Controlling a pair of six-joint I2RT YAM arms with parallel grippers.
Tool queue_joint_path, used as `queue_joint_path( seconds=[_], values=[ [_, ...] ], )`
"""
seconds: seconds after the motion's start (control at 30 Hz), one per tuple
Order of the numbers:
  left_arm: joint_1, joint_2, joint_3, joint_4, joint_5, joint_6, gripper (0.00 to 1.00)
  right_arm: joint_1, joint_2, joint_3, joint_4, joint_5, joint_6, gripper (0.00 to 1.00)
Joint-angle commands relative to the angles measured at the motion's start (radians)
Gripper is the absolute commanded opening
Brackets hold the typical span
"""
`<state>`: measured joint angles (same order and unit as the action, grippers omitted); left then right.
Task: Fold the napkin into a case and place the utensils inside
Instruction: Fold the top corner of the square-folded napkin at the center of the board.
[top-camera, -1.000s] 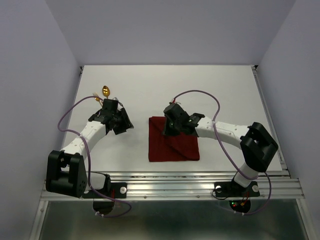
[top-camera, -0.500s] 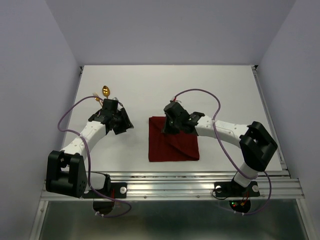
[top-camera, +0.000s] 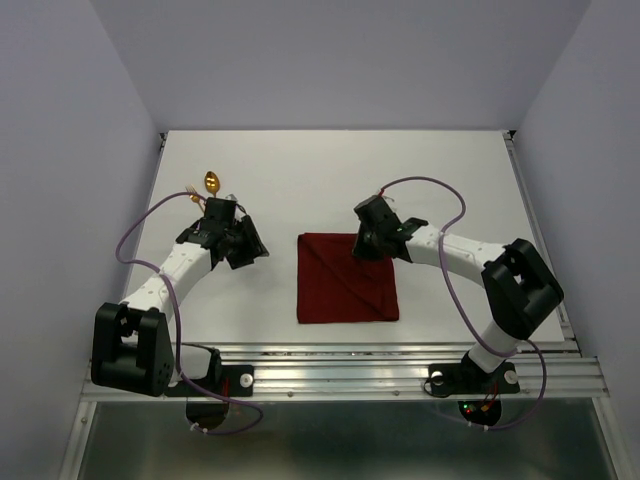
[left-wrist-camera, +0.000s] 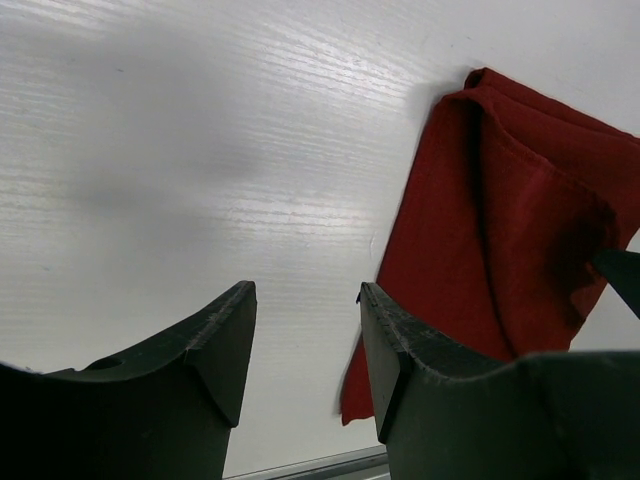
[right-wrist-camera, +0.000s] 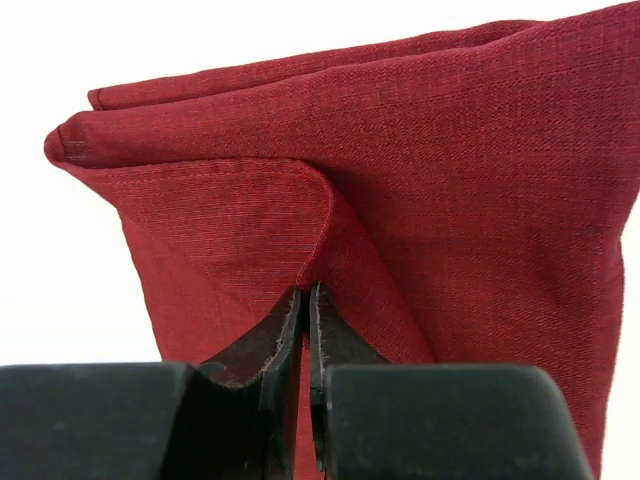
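Next, the right gripper pulls the edge of the napkin's flap to the right in the top view and releases it, since the napkin's side edge lies that way.
The dark red napkin lies folded into a roughly square pad at the table's middle front, with a diagonal flap across it. No narrow case is in view. My right gripper sits at the napkin's far right corner. In the right wrist view that gripper is shut on the flap's edge of the napkin. My left gripper hovers open left of the napkin; in the left wrist view nothing lies between its jaws, and the napkin lies to their right. The gold spoon and fork lie at the far left, behind the left gripper.
A metal rail runs along the table's near edge, where both arm bases stand. Grey walls close in the left, right and far sides. Purple cables loop over each arm.
My right gripper has moved to the right, from over the napkin's far left part to its far right corner, drawing the flap with it. The left arm has not moved.
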<state>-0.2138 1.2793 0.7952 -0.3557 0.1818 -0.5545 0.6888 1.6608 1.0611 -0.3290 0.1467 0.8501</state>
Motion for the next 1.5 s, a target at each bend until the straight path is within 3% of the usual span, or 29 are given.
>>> queue_joint_path(
  seconds=[0.0,0.8,1.0,1.17,1.27,1.47],
  values=[
    [0.001,-0.040,0.027,0.008,0.034,0.007,0.57,-0.012,-0.015,0.002,0.048,0.030,-0.031,0.01],
    [-0.124,0.057,0.122,0.018,0.061,-0.015,0.56,-0.092,0.031,0.010,0.088,0.094,-0.089,0.01],
    [-0.157,0.086,0.148,0.024,0.058,-0.021,0.47,-0.101,0.019,-0.004,0.091,0.093,-0.082,0.01],
    [-0.183,0.104,0.165,0.029,0.056,-0.027,0.47,-0.101,-0.001,-0.019,0.088,0.116,-0.085,0.30],
    [-0.196,0.115,0.183,0.029,0.054,-0.028,0.47,-0.110,-0.039,-0.032,0.088,0.137,-0.094,0.35],
    [-0.226,0.161,0.234,0.037,0.061,-0.033,0.45,-0.123,-0.102,-0.078,0.070,0.133,-0.114,0.36]
  ],
)
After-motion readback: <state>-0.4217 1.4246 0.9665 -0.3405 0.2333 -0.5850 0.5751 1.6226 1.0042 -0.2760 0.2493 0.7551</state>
